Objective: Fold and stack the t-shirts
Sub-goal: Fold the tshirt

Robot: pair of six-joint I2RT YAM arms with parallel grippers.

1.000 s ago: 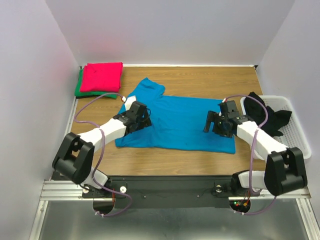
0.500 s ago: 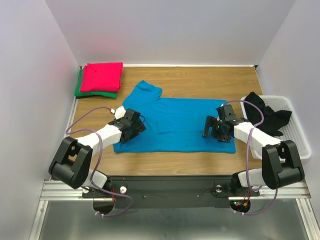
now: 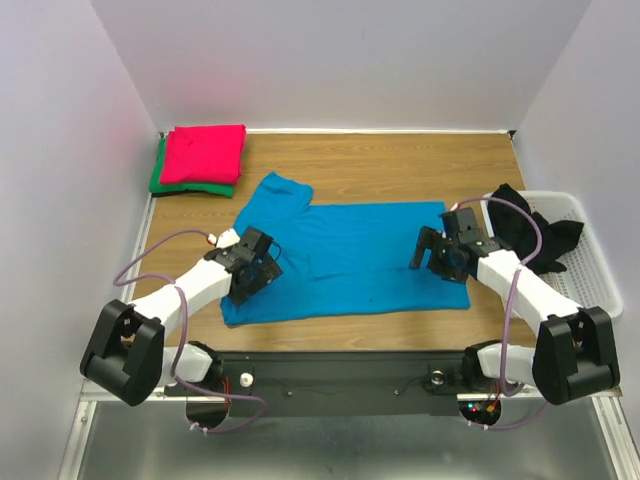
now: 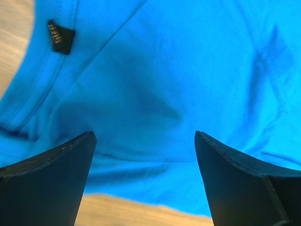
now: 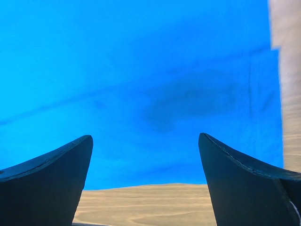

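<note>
My left gripper is well inward of the sleeve's far corner (image 3: 271, 177). It will next move outward across the blue t-shirt (image 3: 345, 258) and then go down onto that corner.
The bright blue t-shirt (image 3: 345, 258) lies spread on the wooden table, one sleeve pointing to the back left. My left gripper (image 3: 262, 275) is open over its left end near the collar; the black neck label (image 4: 59, 37) shows in the left wrist view, with blue cloth (image 4: 155, 80) between the fingers. My right gripper (image 3: 432, 262) is open over the shirt's right end; its wrist view shows blue cloth (image 5: 141, 84) and the near hem. The pinkish red t-shirt (image 3: 205, 153) lies folded on the folded green t-shirt (image 3: 160, 176) at the back left corner.
A white mesh basket (image 3: 590, 262) stands at the right edge of the table with black cloth (image 3: 530, 230) hanging out of it. Bare wood (image 3: 400, 160) lies behind the blue shirt. Grey walls close in the left, back and right.
Both grippers have moved toward the near edge, and the blue shirt has slid with them, nearer and slightly left. The sleeve has shifted leftward.
</note>
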